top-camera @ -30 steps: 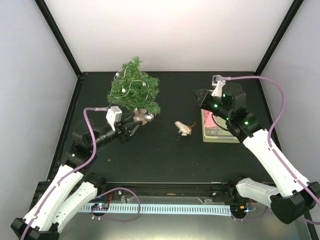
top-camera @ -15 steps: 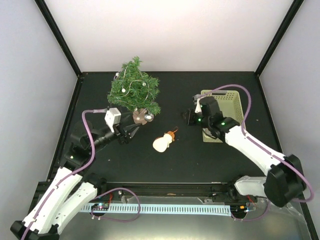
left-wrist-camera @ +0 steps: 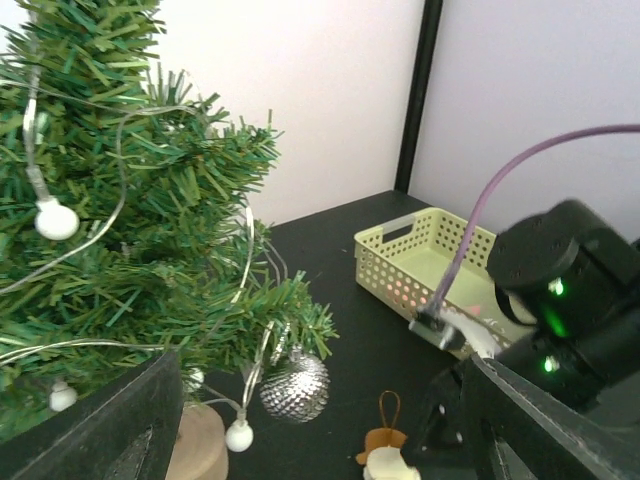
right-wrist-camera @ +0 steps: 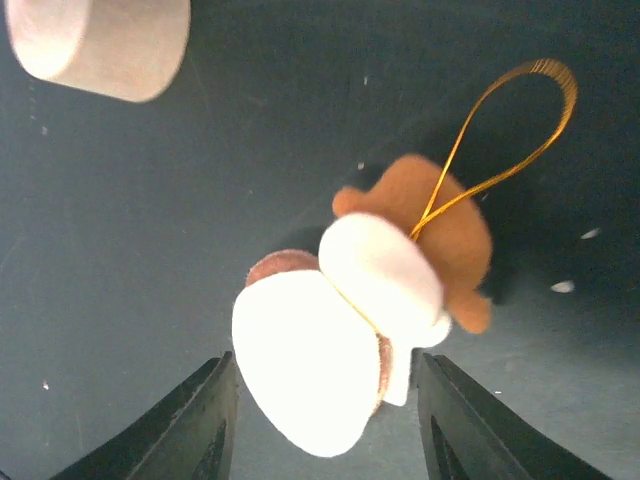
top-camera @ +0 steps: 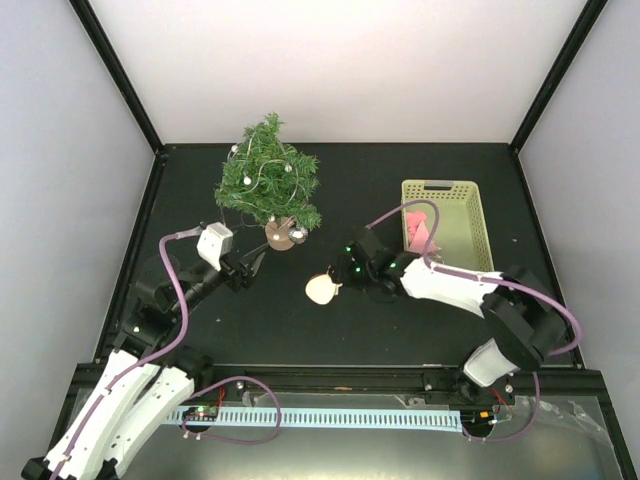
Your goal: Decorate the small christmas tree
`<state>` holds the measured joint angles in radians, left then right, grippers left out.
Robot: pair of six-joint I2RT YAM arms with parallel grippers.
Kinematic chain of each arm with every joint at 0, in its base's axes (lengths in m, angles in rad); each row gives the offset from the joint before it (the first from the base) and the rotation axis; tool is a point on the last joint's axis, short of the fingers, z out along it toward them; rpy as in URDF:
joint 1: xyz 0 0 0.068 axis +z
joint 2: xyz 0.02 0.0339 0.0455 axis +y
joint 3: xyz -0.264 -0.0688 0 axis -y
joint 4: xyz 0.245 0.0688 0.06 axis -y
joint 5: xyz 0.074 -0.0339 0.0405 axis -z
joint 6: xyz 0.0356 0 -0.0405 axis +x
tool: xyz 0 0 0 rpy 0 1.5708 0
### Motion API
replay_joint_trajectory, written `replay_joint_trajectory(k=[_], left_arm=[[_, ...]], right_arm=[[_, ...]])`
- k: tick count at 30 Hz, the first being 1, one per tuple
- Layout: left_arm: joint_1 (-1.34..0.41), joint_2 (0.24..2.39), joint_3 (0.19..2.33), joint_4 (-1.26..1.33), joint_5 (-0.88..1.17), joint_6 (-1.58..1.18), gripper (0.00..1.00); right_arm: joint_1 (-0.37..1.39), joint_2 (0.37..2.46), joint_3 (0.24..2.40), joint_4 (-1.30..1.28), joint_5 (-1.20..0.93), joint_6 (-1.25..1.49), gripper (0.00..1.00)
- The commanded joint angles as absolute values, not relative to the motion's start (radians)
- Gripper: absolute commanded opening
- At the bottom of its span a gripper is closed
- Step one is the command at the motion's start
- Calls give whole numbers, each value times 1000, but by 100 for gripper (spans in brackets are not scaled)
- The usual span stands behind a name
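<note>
The right gripper's fingers come down astride the white felt ornament [top-camera: 321,289] next, on the ornament's body beside its head, and then close.
The small christmas tree [top-camera: 268,180] stands at the back left on a round wooden base [top-camera: 279,236], strung with light beads and a silver ball [left-wrist-camera: 295,385]. A white felt ornament [top-camera: 321,289] with a brown hat and gold loop lies on the black table in front of it. My right gripper [top-camera: 345,277] is low over the ornament [right-wrist-camera: 340,330]. It is open, one finger on each side, and neither touches. My left gripper [top-camera: 255,262] is open and empty just in front of the tree [left-wrist-camera: 120,220].
A pale green lattice basket [top-camera: 470,199] sits at the right with a pink item [top-camera: 420,228] inside. The right arm [left-wrist-camera: 560,300] fills the lower right of the left wrist view. The wooden base [right-wrist-camera: 100,40] shows beyond the ornament in the right wrist view.
The right arm swung left from the basket down to the ornament, which moved left and nearer on the table. Its jaws opened. The left gripper drew back slightly from the tree and widened.
</note>
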<state>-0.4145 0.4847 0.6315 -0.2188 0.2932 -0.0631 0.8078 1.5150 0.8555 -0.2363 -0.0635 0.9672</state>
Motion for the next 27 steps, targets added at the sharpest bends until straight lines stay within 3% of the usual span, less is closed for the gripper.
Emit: replay_joint_trajectory(k=[1,9,19,27], left_arm=[[-417,456,627,-224,226,-30,78],[-414,447,627,-233,220,-28,78],[-414,442,632,-254,232,-34,66],[-414,467,661,-243,390,-117,53]], right_arm=[[856,1597,855,-142,-44,1042,53],[868,1714,876,-105,-41,1052,50],[868,1636,869,-58,-12,824,3],[868,1357,783,12,-275,386,1]])
